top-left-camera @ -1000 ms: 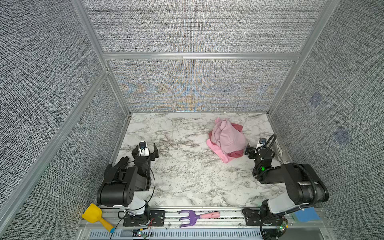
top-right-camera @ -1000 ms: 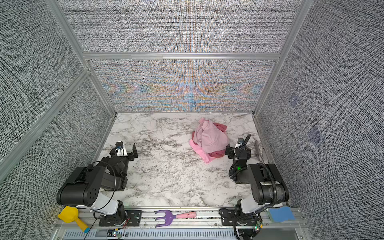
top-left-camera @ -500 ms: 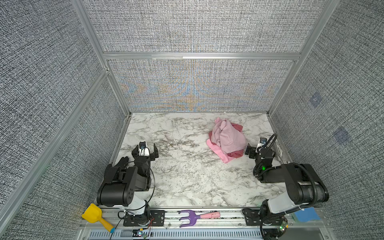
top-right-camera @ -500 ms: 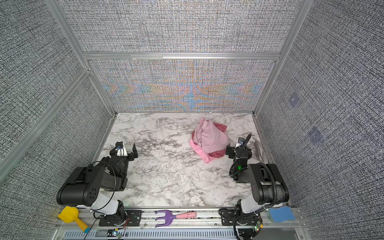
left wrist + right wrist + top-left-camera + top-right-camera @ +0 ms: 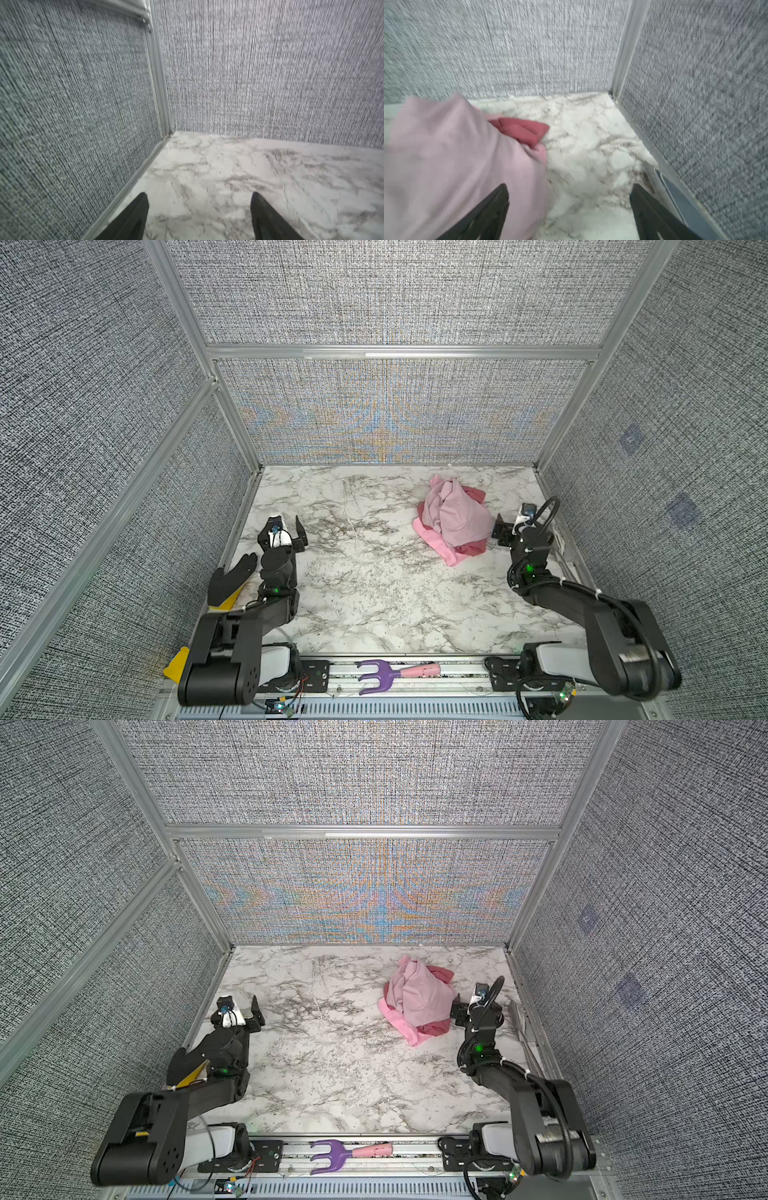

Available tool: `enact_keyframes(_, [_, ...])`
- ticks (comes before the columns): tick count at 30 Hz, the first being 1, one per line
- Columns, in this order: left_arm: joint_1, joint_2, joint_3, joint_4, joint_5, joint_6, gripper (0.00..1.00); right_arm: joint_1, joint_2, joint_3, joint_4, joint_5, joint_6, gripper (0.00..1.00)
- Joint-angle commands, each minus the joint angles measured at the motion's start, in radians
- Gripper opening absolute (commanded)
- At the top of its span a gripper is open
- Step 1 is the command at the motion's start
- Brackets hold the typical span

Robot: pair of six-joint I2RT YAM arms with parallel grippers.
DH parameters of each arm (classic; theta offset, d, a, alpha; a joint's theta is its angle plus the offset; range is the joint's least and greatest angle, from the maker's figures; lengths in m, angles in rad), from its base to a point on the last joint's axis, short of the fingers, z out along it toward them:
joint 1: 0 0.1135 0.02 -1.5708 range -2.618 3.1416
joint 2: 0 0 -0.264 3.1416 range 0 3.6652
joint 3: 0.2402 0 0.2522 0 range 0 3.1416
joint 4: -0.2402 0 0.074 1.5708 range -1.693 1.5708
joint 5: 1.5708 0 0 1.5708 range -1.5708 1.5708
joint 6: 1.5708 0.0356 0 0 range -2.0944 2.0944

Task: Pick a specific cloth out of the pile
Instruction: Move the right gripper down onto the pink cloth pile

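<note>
The near pink corner sticks out from under the crumpled cloth. My right gripper should next move back and across toward the pile and tilt down onto that corner.
The pile lies at the back right of the marble table in both top views. On top is the cloth, light pink and crumpled, and a darker rose-red cloth shows beneath it. My right gripper stands open just right of the pile. In the right wrist view one finger lies against the cloth, with bare marble between the jaws. My left gripper is open and empty near the left wall, far from the pile.
Grey fabric walls with metal posts close in the table on three sides. The right gripper is close to the right wall's rail. A purple hand rake with a pink handle lies on the front rail. A yellow object sits at the front left.
Both grippers have shifted a little. Both went mainly upward, the right one alongside the pile. The pile has not moved.
</note>
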Motion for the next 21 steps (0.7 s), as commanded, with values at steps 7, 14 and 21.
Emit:
enact_keyframes(7, [-0.062, -0.083, 0.263, -0.608, 0.116, -0.237, 0.70, 0.338, -0.066, 0.289, -0.698, 0.072, 0.153, 0.71])
enact_keyframes(14, [-0.090, -0.101, 0.288, -0.706, 0.225, -0.339, 0.69, 0.532, 0.047, 0.350, -0.908, 0.050, 0.311, 0.52])
enact_keyframes(21, [-0.093, -0.121, 0.254, -0.700, 0.243, -0.356, 0.69, 0.553, 0.040, 0.231, -0.907, -0.024, 0.474, 0.48])
